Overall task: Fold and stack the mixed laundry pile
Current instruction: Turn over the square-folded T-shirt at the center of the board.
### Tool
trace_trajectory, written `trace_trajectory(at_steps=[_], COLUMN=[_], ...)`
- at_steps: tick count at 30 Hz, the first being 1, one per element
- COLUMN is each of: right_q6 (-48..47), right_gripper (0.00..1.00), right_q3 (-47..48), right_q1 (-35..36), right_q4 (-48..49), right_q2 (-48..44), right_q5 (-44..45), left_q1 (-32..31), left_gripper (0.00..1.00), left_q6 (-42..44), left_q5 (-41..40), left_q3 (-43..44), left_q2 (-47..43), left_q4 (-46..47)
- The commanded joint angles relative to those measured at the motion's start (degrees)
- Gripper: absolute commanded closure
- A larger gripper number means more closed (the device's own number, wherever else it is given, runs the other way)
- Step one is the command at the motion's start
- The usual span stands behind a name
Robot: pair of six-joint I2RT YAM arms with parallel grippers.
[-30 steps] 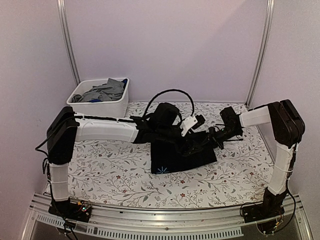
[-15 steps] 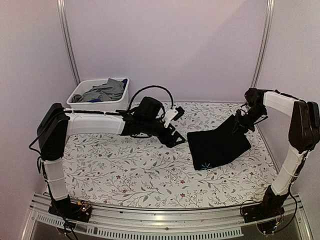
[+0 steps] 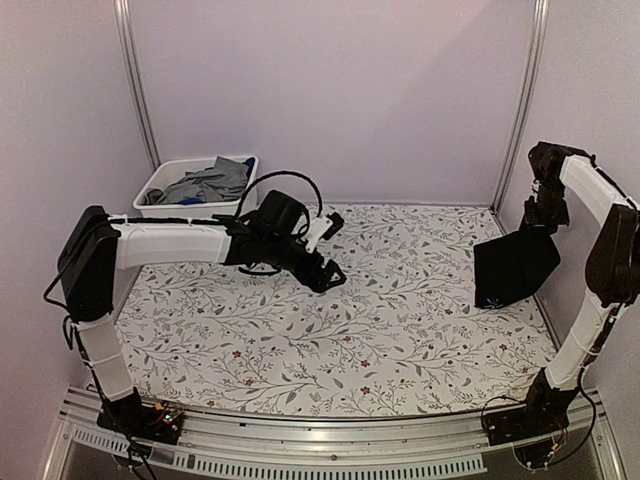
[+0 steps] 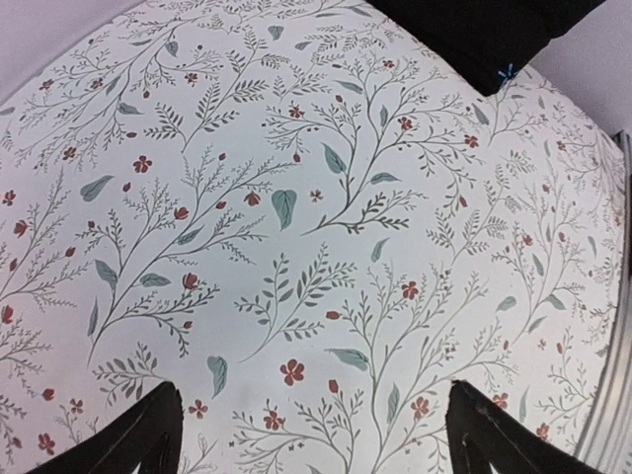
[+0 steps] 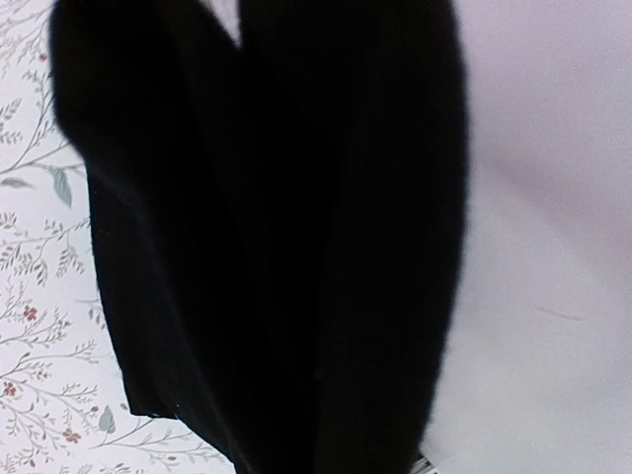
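My right gripper carries the black T-shirt [image 3: 515, 268] to the left in the top view next, down onto the bare floral tablecloth.
The folded black T-shirt [image 3: 515, 268] hangs at the far right, its lower edge near the table, a small blue mark at its bottom corner. My right gripper [image 3: 541, 224] is shut on its top edge; in the right wrist view the black T-shirt [image 5: 276, 247] covers the middle of the frame, with tablecloth and wall beside it, and hides the fingers. My left gripper [image 3: 334, 250] hovers over the floral tablecloth left of centre. It shows again as the left gripper [image 4: 316, 434], open and empty, with the black T-shirt [image 4: 474, 30] far ahead. A grey shirt [image 3: 210, 182] lies in the white bin [image 3: 215, 215].
The white bin stands at the back left corner, a strip of blue cloth [image 3: 188, 200] under the grey shirt. A metal post [image 3: 518, 110] and the side wall rise close behind the right arm. A metal rail [image 3: 330, 440] runs along the near table edge.
The right arm has carried the black T-shirt from the table's middle to the far right and lifted it. The left gripper has let go, drawn back left and opened wider.
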Motion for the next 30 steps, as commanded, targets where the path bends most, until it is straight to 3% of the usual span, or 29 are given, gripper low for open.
trace_trajectory(at_steps=[1,5,10,18,24,30], right_q6=[-2.94,-3.48,-2.02,1.90,4.50,10.45], right_gripper=[1.00,1.00,1.00,1.00,1.00,1.00], right_q3=[9.02,15.20,16.30,25.61,33.94,33.74], right_q1=[0.04,3.72,16.90,32.68,39.98,42.75], right_q4=[0.02,-0.51,-3.16,-5.83,-4.07,6.66], right_q2=[-0.21,3.88,14.11,31.01,39.58,41.27], right_q5=[15.48,16.29,12.15,-2.31,-18.23,-41.91], left_q1=[0.72,0.84,2.04,6.74,10.25,12.68], left_gripper=[0.08,0.07,0.06,0.05,0.04,0.02], left_q6=[-1.87,-0.98,-0.01,-3.28,-6.35,-10.30], left_q5=[-1.18,-4.24,-7.76,-5.29,-0.86,1.08], left_q3=[-3.28,-4.96,-5.40,-7.87,-13.00,-16.49], left_q2=[-4.45,-5.37,-5.85,-9.13,-14.48,-17.91], left_q4=[-1.08,-2.93,-5.61,-6.39,-3.09,-0.59])
